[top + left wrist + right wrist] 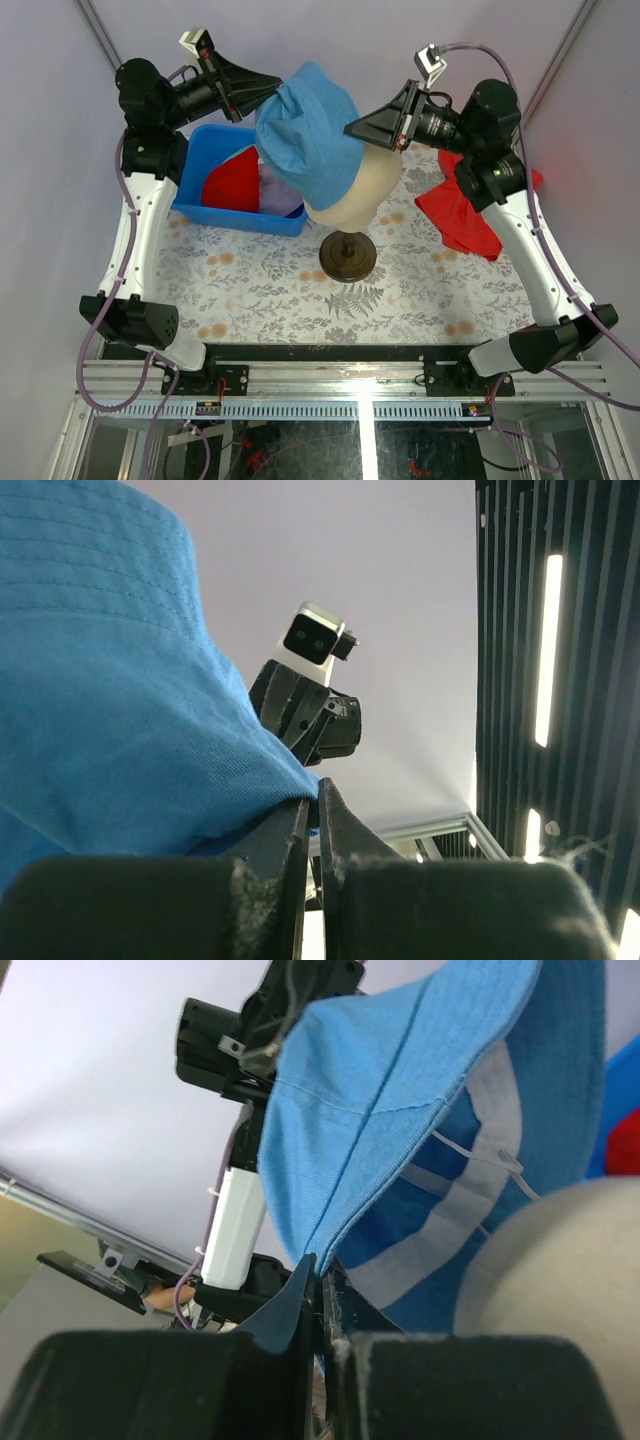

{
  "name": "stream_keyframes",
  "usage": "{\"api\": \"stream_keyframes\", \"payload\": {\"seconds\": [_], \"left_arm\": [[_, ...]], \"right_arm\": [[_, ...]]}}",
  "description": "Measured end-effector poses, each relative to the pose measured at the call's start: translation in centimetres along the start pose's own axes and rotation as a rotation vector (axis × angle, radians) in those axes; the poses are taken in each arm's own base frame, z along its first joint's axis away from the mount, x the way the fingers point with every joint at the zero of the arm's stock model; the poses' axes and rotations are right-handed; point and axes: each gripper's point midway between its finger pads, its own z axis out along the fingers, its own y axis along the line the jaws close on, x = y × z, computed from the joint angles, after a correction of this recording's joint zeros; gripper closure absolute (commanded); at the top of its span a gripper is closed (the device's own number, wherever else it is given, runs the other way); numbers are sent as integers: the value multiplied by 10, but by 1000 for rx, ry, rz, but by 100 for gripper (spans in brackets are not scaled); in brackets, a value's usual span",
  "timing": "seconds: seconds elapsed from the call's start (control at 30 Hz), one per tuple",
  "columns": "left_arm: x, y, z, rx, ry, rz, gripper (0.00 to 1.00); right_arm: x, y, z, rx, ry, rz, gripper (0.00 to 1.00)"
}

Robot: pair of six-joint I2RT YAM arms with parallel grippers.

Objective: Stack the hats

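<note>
My right gripper next moves down and toward the red cloth, past the head's side facing the red cloth (385, 180) (550, 1300), which shows bare. It then releases the blue hat's edge.
The blue hat (310, 130) hangs spread over the top of the beige mannequin head (352, 190), held up by both grippers. My left gripper (272, 88) is shut on its brim on the left side (316, 798). My right gripper (352, 130) is shut on its brim on the right side (320, 1268). The right wrist view shows the hat's inside (470, 1150) and the head (560, 1260) below it. A red hat (232, 182) and a pale lilac hat (278, 195) lie in the blue bin (195, 205). A bit of the teal hat shows in the blue bin.
The mannequin head stands on a dark round base (347, 256) at mid table. A flat red cloth (462, 215) lies at the right, under the right arm. The patterned tablecloth (270, 290) covers the table.
</note>
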Motion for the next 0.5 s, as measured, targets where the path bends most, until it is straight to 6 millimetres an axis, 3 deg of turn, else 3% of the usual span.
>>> {"api": "stream_keyframes", "payload": {"seconds": [0.3,0.5], "left_arm": [[3,17,17,-14,38,-24,99],[9,37,33,-39,79,-56,79]], "right_arm": [[6,-43,-26,159,-85,51,100],[-2,-69,-72,262,-189,66,100]]}}
